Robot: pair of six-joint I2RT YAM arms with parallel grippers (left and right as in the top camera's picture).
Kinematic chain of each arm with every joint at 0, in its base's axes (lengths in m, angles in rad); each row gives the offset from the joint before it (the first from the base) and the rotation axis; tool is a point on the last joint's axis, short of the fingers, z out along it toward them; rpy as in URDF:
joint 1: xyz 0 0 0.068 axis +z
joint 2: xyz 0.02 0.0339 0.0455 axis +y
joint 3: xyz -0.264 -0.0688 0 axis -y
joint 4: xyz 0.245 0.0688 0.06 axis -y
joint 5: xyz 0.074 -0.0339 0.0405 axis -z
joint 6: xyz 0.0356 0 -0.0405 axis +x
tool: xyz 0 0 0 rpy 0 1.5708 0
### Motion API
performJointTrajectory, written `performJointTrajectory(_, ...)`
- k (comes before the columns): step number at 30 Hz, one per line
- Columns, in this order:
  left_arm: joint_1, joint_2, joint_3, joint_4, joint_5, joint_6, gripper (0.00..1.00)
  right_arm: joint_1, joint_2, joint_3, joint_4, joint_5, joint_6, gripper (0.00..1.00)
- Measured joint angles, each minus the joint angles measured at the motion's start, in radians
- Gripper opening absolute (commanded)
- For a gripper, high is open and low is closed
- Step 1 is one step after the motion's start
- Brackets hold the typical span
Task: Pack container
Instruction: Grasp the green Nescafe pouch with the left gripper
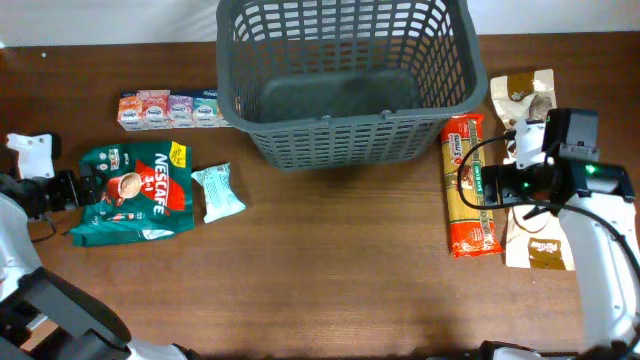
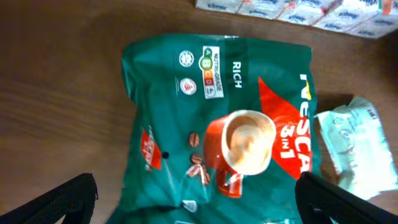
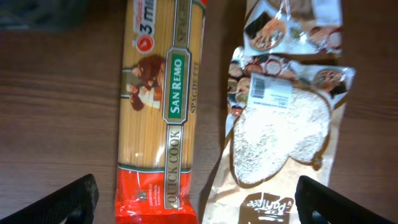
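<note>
My left gripper shifts to the right in the overhead view next and lowers to the Nescafe bag's end by the cup.
The container, a large dark grey lattice basket, stands empty at the back centre. A green Nescafe 3-in-1 bag lies at the left and fills the left wrist view. My left gripper is open at the bag's left end, its fingers spread above the bag. A San Remo spaghetti pack lies right of the basket. My right gripper is open above the spaghetti and a rice bag, its fingers wide apart.
A small pale green packet lies right of the Nescafe bag and shows in the left wrist view. A row of small cartons sits left of the basket. Another brown-and-white bag lies at the back right.
</note>
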Motion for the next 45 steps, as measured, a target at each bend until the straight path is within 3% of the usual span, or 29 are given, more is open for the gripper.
performJointTrajectory(12, 0.000, 0.037, 0.000, 0.019, 0.003, 0.053, 0.99, 0.000, 0.126, 0.000, 0.000, 0.000, 0.000, 0.99)
performJointTrajectory(37, -0.002, 0.277, 0.003, 0.100, 0.018, 0.026, 0.99, 0.000, 0.138, 0.000, 0.000, 0.000, 0.000, 0.99)
performJointTrajectory(40, -0.008, 0.301, 0.007, 0.100, 0.030, 0.006, 0.89, 0.000, 0.138, 0.000, 0.000, 0.000, -0.001, 0.99)
performJointTrajectory(41, -0.011, 0.306, 0.009, 0.100, 0.036, 0.002, 0.78, 0.000, 0.138, 0.000, 0.000, 0.000, 0.000, 0.99)
performJointTrajectory(44, -0.022, 0.316, 0.014, 0.103, 0.044, -0.009, 0.62, 0.000, 0.138, 0.000, 0.000, 0.000, -0.001, 0.99)
performJointTrajectory(45, -0.027, 0.320, 0.018, 0.106, 0.047, -0.010, 0.52, 0.000, 0.138, 0.000, 0.000, 0.000, 0.000, 0.99)
